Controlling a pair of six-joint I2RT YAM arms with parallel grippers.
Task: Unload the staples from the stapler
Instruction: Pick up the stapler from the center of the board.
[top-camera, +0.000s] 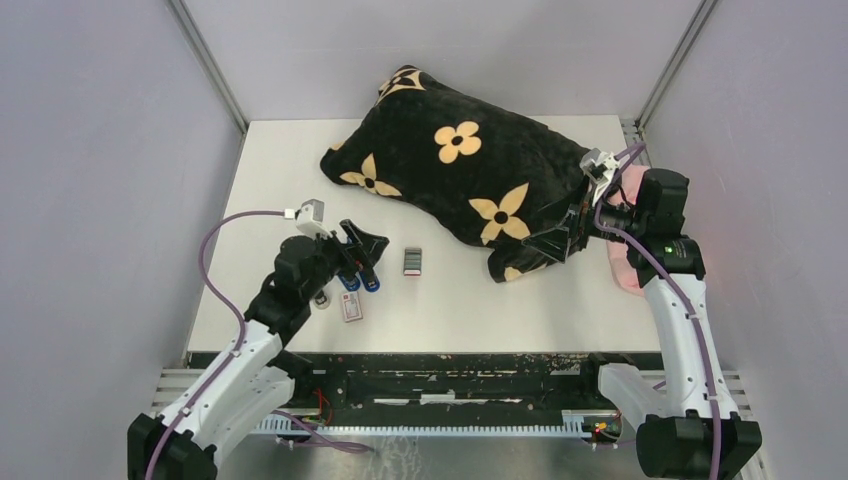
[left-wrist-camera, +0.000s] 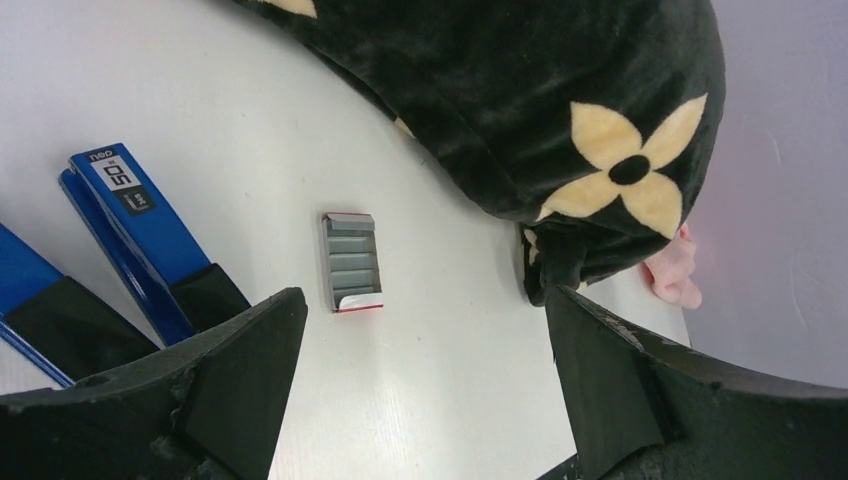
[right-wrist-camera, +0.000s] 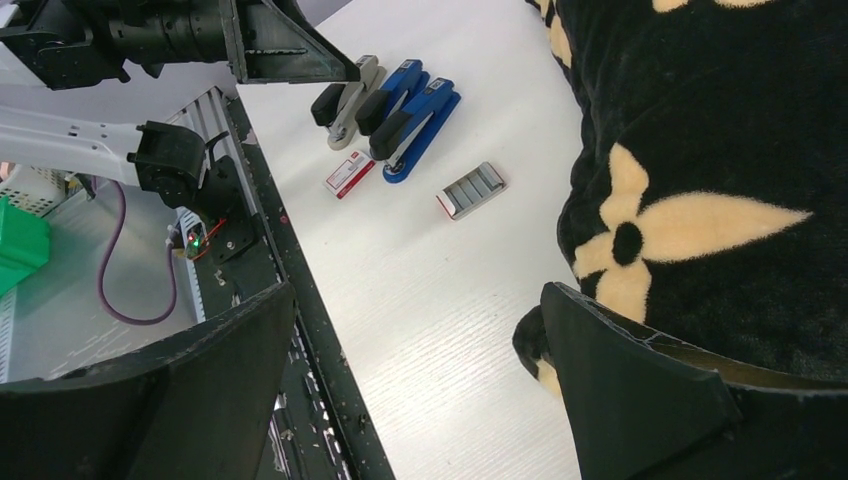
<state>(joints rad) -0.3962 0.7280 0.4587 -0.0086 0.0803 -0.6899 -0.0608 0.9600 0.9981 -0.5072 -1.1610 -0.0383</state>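
My left gripper turns and lowers its open fingers astride the tray-side blue stapler's black end (top-camera: 367, 271) (left-wrist-camera: 207, 294) next, since it lies below, left in the wrist view.
Three staplers lie side by side at the front left: a grey stapler (right-wrist-camera: 343, 97) and two blue staplers (right-wrist-camera: 412, 118) (left-wrist-camera: 140, 228) (top-camera: 358, 281). Grey strips of staples (left-wrist-camera: 352, 262) (right-wrist-camera: 472, 189) (top-camera: 412, 262) sit in a small open tray to their right. My left gripper (top-camera: 362, 245) (left-wrist-camera: 422, 300) hangs open just above the staplers, with the tray of staples in view between its fingers. My right gripper (top-camera: 557, 238) (right-wrist-camera: 417, 295) is also open and empty, one finger beside the pillow's near corner.
A large black pillow (top-camera: 460, 165) with yellow flowers covers the back middle and right of the table. A small white-and-red box (top-camera: 352, 308) (right-wrist-camera: 350, 172) lies in front of the staplers. Something pink (top-camera: 626, 255) (left-wrist-camera: 675, 275) sits at the right edge, to the right of the pillow.
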